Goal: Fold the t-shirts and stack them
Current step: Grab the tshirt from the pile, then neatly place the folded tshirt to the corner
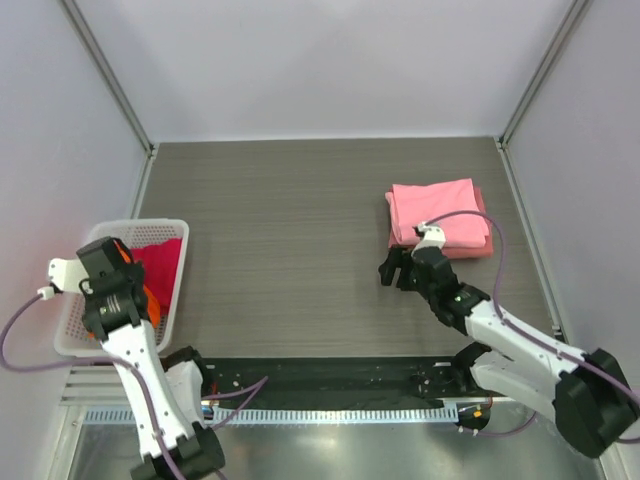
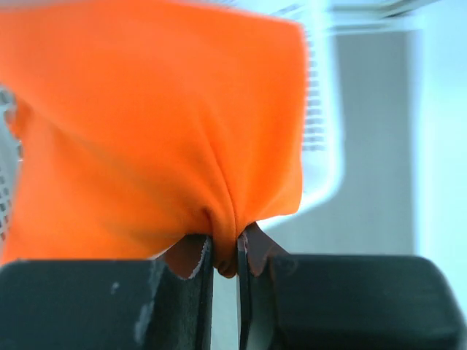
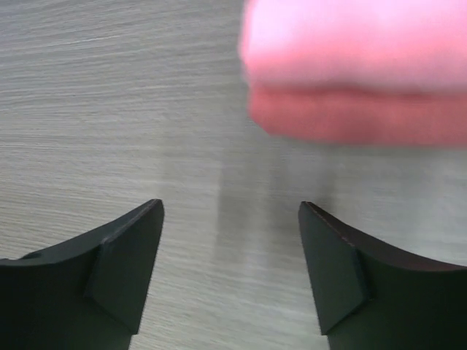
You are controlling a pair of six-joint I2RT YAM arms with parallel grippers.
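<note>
The left gripper should rise from the basket point(image 1: 70, 335), carry the orange t-shirt to the right in the top view and let it go on the middle of the tabletop, which is clear.
My left gripper point(image 2: 225, 251) is shut on a pinched fold of the bright orange t-shirt point(image 2: 146, 131), over the white lattice basket point(image 1: 70, 335) at the left. From the top view the orange cloth point(image 1: 150, 298) shows just beside the left gripper point(image 1: 132, 290). A magenta-crimson t-shirt point(image 1: 160, 262) lies in the basket too. At the right, a folded light pink t-shirt point(image 1: 437, 212) lies on a folded, darker pink one point(image 1: 470, 250). My right gripper point(image 1: 398, 268) hovers open just in front and left of that stack, with bare table between its fingers point(image 3: 131, 255).
The basket's white rim point(image 2: 321, 109) is close behind the orange cloth. Grey walls with metal corner posts point(image 1: 110, 80) enclose the dark wood-grain table point(image 1: 290, 220). A black rail point(image 1: 330, 375) runs along the near edge.
</note>
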